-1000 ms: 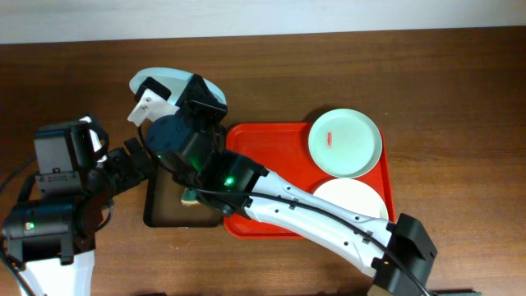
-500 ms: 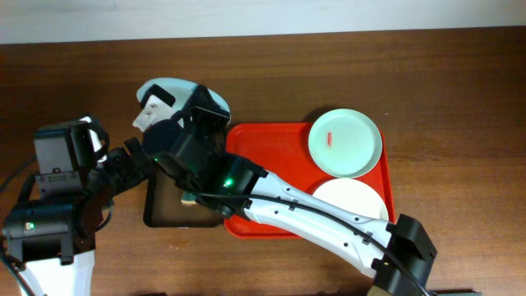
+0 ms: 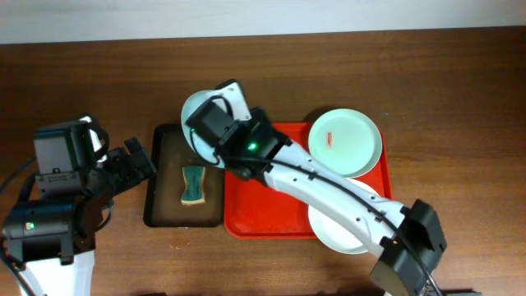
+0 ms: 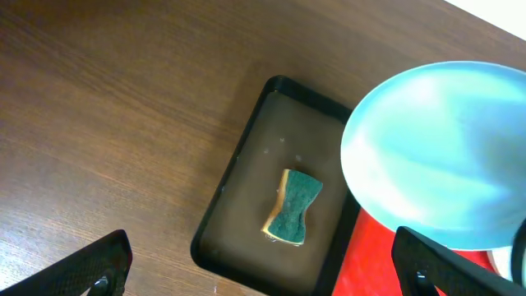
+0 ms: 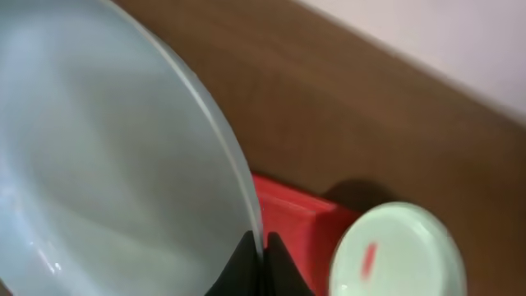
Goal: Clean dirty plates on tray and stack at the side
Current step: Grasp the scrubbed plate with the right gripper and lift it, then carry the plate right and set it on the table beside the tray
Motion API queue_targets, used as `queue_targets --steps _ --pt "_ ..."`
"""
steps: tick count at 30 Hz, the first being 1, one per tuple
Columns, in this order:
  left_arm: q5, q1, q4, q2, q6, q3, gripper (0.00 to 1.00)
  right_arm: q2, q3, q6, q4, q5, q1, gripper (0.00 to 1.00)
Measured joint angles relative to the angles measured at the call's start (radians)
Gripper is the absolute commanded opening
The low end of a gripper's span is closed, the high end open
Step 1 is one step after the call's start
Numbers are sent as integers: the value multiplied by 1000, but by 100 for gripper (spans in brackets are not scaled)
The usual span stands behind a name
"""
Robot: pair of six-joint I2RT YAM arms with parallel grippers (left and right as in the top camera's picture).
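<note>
The robot needs to swing its right gripper past the mint plate next and down beside the red tray.
My right gripper (image 3: pixel 223 107) is shut on the rim of a pale blue plate (image 3: pixel 196 117) and holds it tilted in the air over the gap between the black tray and the red tray (image 3: pixel 271 210). The right wrist view shows the jaws (image 5: pixel 261 255) pinching that plate's edge (image 5: pixel 107 164). A mint plate (image 3: pixel 345 141) with a red smear lies at the tray's far right corner. A white plate (image 3: pixel 349 222) lies at its near right, partly under my right arm. My left gripper (image 3: pixel 136 160) is open and empty, left of the black tray.
A narrow black tray (image 3: pixel 164 205) left of the red tray holds a green sponge (image 3: pixel 194 184). The left wrist view shows the sponge (image 4: pixel 293 207), the black tray (image 4: pixel 246 148), the held plate (image 4: pixel 444 173) and open fingers (image 4: pixel 271 271).
My right arm has carried the pale blue plate from the far left back to the right, toward the red tray. The sponge on the black tray is now uncovered. The left arm has not moved.
</note>
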Motion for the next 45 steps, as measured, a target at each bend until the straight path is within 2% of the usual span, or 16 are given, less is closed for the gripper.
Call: queue_targets --steps 4,8,10,11,12,16,18,22,26,30,37,45 --pt "0 0 0 0 0 0 99 -25 0 148 -71 -299 -164 4" --pt "0 0 0 0 0 0 99 -129 0 192 -168 -621 -442 4" --pt "0 0 0 0 0 0 99 -152 6 201 -256 -708 -573 4" --pt "0 0 0 0 0 0 99 -152 5 201 -315 -734 -626 4" --pt "0 0 0 0 0 0 99 -152 2 203 -394 -751 -748 4" --pt "0 0 0 0 0 0 99 -152 2 204 -547 -712 -968 4" --pt "0 0 0 0 0 0 99 -152 1 202 -595 -650 -1088 4" --pt "0 0 0 0 0 0 99 -152 -24 167 -610 -607 -1238 4" --pt "0 0 0 0 0 0 99 -152 -117 146 -559 -559 -1363 4" --pt "0 0 0 0 0 0 99 -155 -257 138 -430 -543 -1456 4" --pt "0 0 -1 0 0 0 99 -157 -542 136 -43 -585 -1476 4" --pt "0 0 0 0 0 0 99 -157 -592 136 32 -692 -1476 4"
